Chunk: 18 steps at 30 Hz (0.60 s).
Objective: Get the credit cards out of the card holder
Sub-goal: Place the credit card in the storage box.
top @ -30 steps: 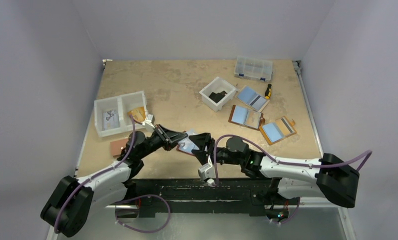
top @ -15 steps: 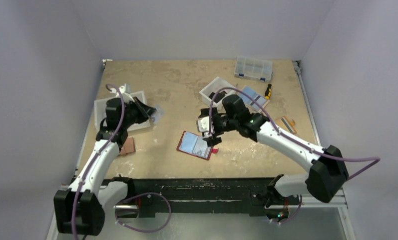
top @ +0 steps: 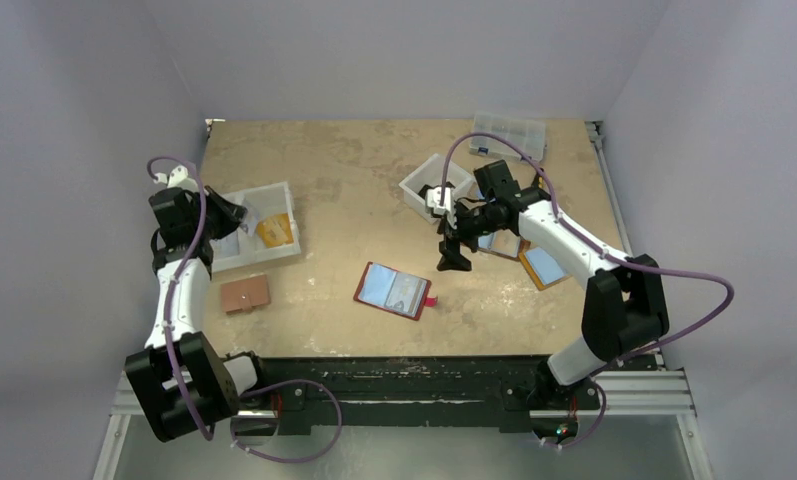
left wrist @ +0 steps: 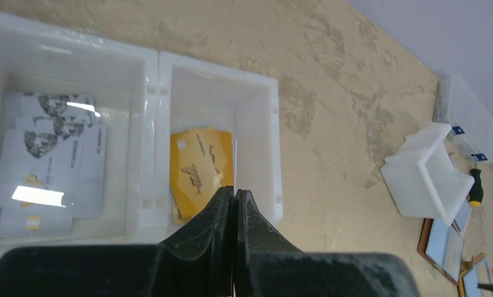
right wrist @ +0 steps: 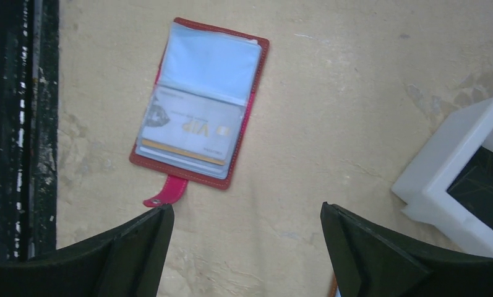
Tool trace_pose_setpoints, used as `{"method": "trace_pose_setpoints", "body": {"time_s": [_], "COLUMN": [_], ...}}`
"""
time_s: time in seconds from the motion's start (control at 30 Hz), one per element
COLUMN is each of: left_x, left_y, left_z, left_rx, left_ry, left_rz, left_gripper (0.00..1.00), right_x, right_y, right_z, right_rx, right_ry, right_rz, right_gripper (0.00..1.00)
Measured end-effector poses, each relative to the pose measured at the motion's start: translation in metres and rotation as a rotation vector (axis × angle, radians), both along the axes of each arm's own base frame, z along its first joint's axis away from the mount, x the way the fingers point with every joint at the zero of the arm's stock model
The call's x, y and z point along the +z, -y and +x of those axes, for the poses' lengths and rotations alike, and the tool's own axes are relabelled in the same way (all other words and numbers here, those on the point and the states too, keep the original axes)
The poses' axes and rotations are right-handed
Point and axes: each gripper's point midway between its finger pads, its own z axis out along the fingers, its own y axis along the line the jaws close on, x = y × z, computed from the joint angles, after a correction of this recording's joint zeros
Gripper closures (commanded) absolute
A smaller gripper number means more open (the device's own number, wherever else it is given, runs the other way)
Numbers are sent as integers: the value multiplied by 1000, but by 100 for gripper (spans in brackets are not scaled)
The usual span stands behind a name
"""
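Note:
This pale card goes over to the section of grey-white cards next and my left gripper releases it, since that section lies to its left in the top view.
The dark red card holder (top: 392, 290) lies open and flat on the table, its pink strap tab (right wrist: 166, 193) pointing toward my right gripper. One clear sleeve holds a pale grey-white credit card (right wrist: 191, 133); the other sleeve (right wrist: 210, 62) looks light blue. My right gripper (top: 454, 262) (right wrist: 247, 207) hangs wide open just behind and to the right of the holder, touching nothing. My left gripper (top: 236, 213) (left wrist: 235, 190) is over the white divided tray (top: 242, 265), shut on a thin pale credit card (left wrist: 235, 161) seen edge-on above the tray's right compartment.
The tray (left wrist: 159, 68) holds yellow cards (left wrist: 197, 170) on the right and grey-white cards (left wrist: 46, 161) on the left. A small tan holder (top: 245, 294) lies in front of it. A small white bin (top: 436, 185), a clear organiser box (top: 509, 135) and brown fold-out holders (top: 544, 262) sit at back right.
My left arm swung from the holder out to the left tray, carrying a pale card. My right arm pulled back and right from the holder, and its jaws opened wide.

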Motion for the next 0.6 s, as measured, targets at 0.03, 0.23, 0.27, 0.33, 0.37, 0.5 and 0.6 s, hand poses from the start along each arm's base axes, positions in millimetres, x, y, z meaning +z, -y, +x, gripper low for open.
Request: {"method": "trace_pose_setpoints", "body": {"time_s": [0.03, 0.23, 0.27, 0.33, 0.37, 0.5, 0.6], "left_x": [5, 33, 36, 39, 38, 22, 7], "left_y": [-4, -43, -52, -66, -72, -86, -92], "left_z": [2, 15, 15, 17, 18, 21, 25], "left_rx": [4, 83, 105, 140, 155, 186, 194], "left_ry": [10, 59, 61, 60, 55, 20, 3], "left_rz": [9, 80, 94, 122, 132, 136, 129], "left_gripper": [100, 100, 100, 100, 100, 100, 100], "right_x": [0, -14, -16, -19, -19, -14, -12], "right_y": [0, -1, -2, -2, -2, -5, -7], "right_z": [-4, -25, -26, -26, -25, -19, -17], "right_rx": [-7, -60, -69, -85, -90, -103, -112], "right_ry": [-13, -108, -116, -124, -126, -108, -104], "right_rz": [12, 58, 61, 66, 69, 88, 98], "right_gripper": [1, 1, 1, 1, 1, 1, 1]}}
